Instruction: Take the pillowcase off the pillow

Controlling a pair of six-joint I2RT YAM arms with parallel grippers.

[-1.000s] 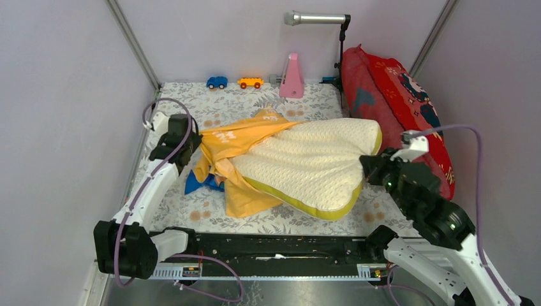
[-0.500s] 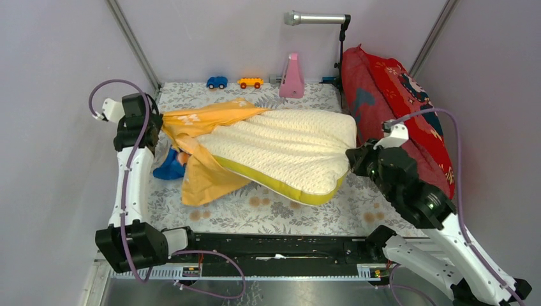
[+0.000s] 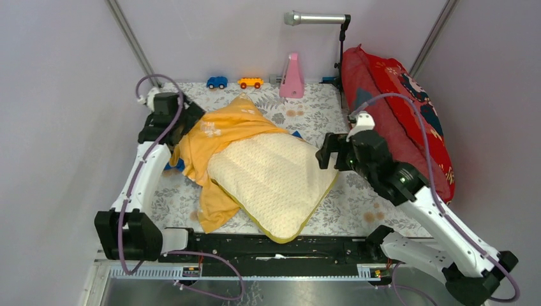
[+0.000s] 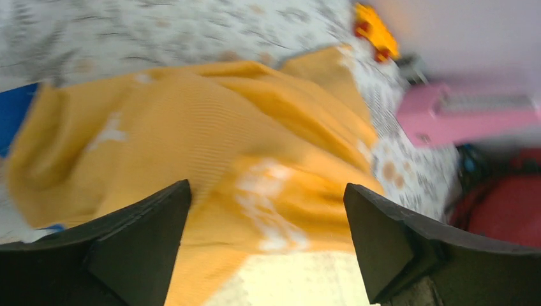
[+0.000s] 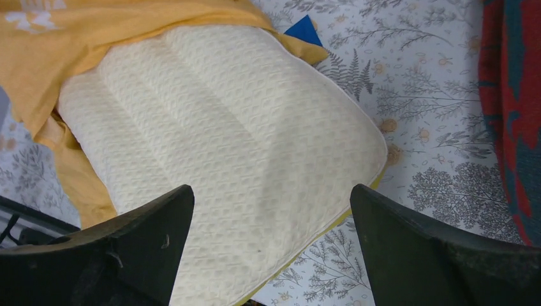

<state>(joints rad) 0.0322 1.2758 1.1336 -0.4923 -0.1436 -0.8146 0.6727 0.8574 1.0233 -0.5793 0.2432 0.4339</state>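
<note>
My right gripper is open and will next move back and down onto the pillow's near edge (image 3: 277, 225), which is below and back and bare of the pillowcase (image 3: 220, 131).
The cream quilted pillow (image 3: 271, 182) lies flat mid-table, its yellow-green edge toward the near side. The orange-yellow pillowcase (image 3: 220, 131) with white lettering covers only its far-left end and trails down the left side. My left gripper (image 3: 189, 121) hovers open at the pillowcase's far-left edge. In the left wrist view the pillowcase (image 4: 191, 127) and a strip of pillow (image 4: 287, 287) lie below the wide-apart jaws of that gripper (image 4: 268, 210), which hold nothing. My right gripper (image 3: 322, 153) stands open above the pillow's right corner; the right wrist view shows the pillow (image 5: 242, 127) beneath this empty gripper (image 5: 271, 210).
A red patterned cushion (image 3: 399, 108) leans against the right wall. At the back stand a blue toy car (image 3: 217, 82), an orange toy car (image 3: 250, 82), a pink object (image 3: 292, 76) and a stand with a grey tube (image 3: 316, 19). Floral cloth (image 3: 376, 204) covers the table.
Both grippers were shut on the stretched, lifted pillow and case; now both stand open. The pillow has dropped flat, shifted left, and the right gripper has moved leftward.
</note>
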